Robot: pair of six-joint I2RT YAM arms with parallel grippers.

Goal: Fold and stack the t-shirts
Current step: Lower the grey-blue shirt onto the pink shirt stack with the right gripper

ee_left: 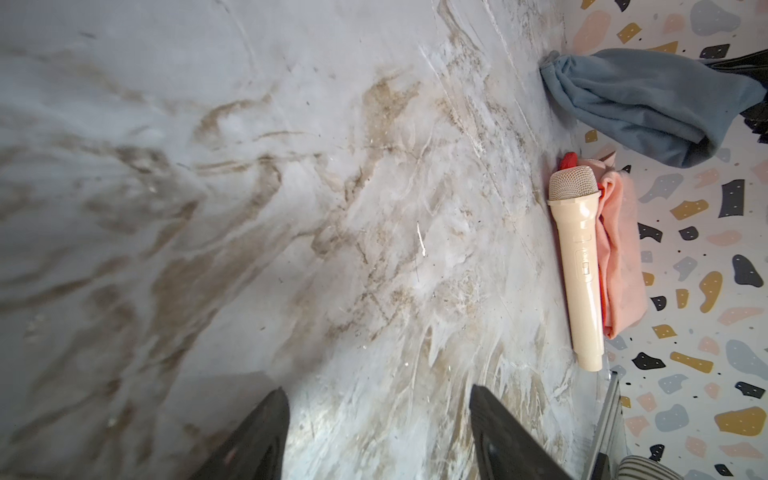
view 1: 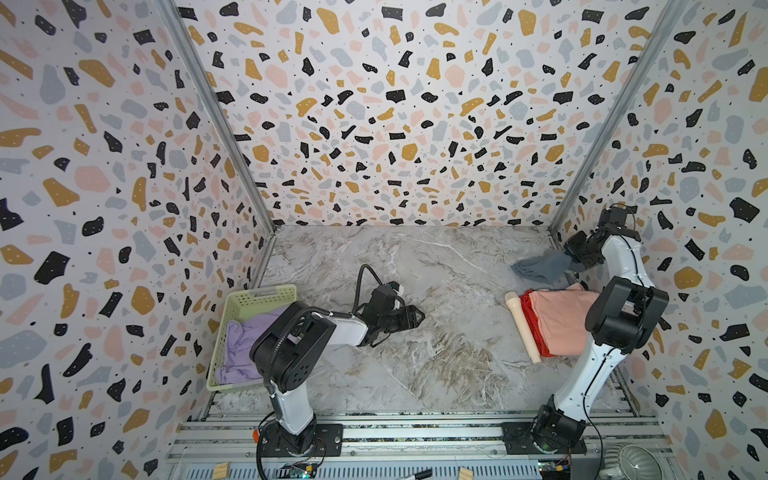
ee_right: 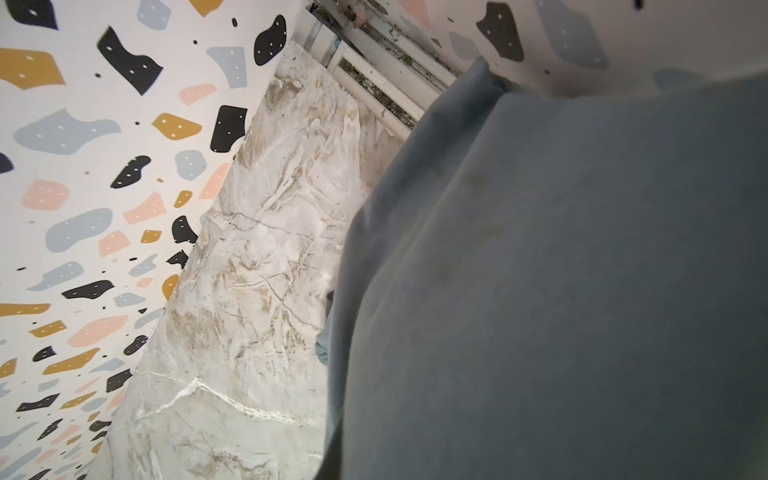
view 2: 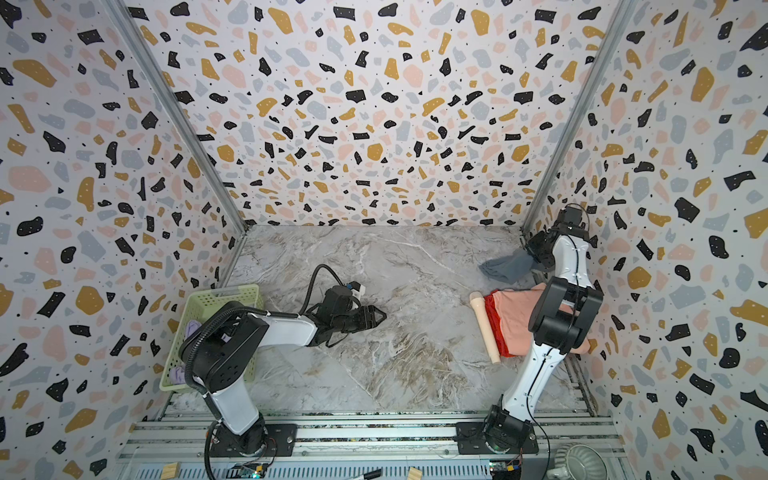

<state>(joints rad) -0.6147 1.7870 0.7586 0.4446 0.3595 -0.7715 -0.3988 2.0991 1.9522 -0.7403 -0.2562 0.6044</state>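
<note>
The right gripper moves back and down over the folded salmon pink t-shirt (view 1: pixel 557 320) next and releases the slate blue-grey t-shirt there, since the pile's top is bare.
The slate blue-grey t-shirt (view 1: pixel 540 266) (view 2: pixel 505 266) (ee_left: pixel 644 104) hangs bunched above the table's back right, with my right gripper (view 1: pixel 575 259) (view 2: pixel 536 259) shut on it. In the right wrist view this t-shirt (ee_right: pixel 582 291) hides the jaws. Below it, a folded salmon pink t-shirt (view 1: pixel 557 320) (view 2: pixel 519 320) (ee_left: pixel 623 257) lies on a red t-shirt (view 1: pixel 534 328) (view 2: pixel 494 328) (ee_left: pixel 568 160). A crumpled lilac t-shirt (view 1: pixel 241 345) (view 2: pixel 192 328) lies in the basket. My left gripper (view 1: pixel 417 318) (view 2: pixel 380 318) (ee_left: pixel 380 395) hovers open and empty over the table's middle.
A cream toy microphone (view 1: pixel 523 328) (view 2: pixel 484 328) (ee_left: pixel 577 270) lies along the left edge of the folded pile. The pale green lattice basket (view 1: pixel 266 297) (view 2: pixel 220 297) stands at the left wall. Patterned walls close three sides. Metal rails (view 1: pixel 415 432) run along the front.
</note>
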